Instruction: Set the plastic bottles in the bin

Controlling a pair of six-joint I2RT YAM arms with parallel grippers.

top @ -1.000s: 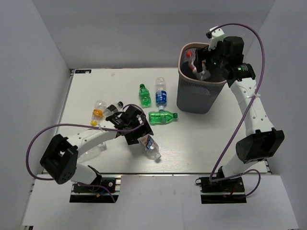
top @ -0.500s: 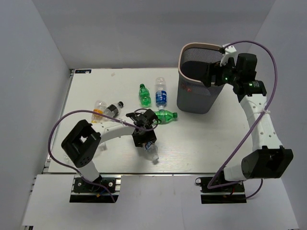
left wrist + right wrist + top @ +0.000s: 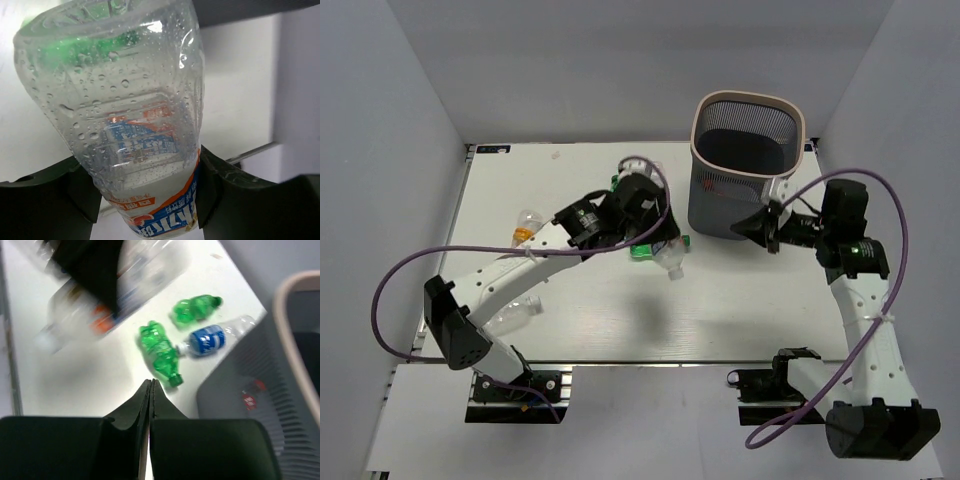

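Observation:
The left gripper raises the held bottle outward and to the right in the top view next, over the bin's open top. The bottle still hangs beside the bin.
My left gripper is shut on a clear plastic bottle with a blue and orange label and holds it off the table, left of the bin. In the left wrist view that bottle fills the frame between my two fingers. The bin is a tall grey mesh basket with a beige rim. My right gripper is shut and empty beside the bin's front right wall. Its wrist view shows the shut jaws above two green bottles and a blue-labelled bottle.
An orange-capped bottle lies at the table's left. A green bottle lies partly under my left wrist. The left arm stretches diagonally across the middle of the table. The bin's wall stands close behind my right gripper.
My left gripper closed on the clear bottle, lifted it and carried it up toward the bin. My right arm left the bin's mouth, dropped beside it and shut its jaws.

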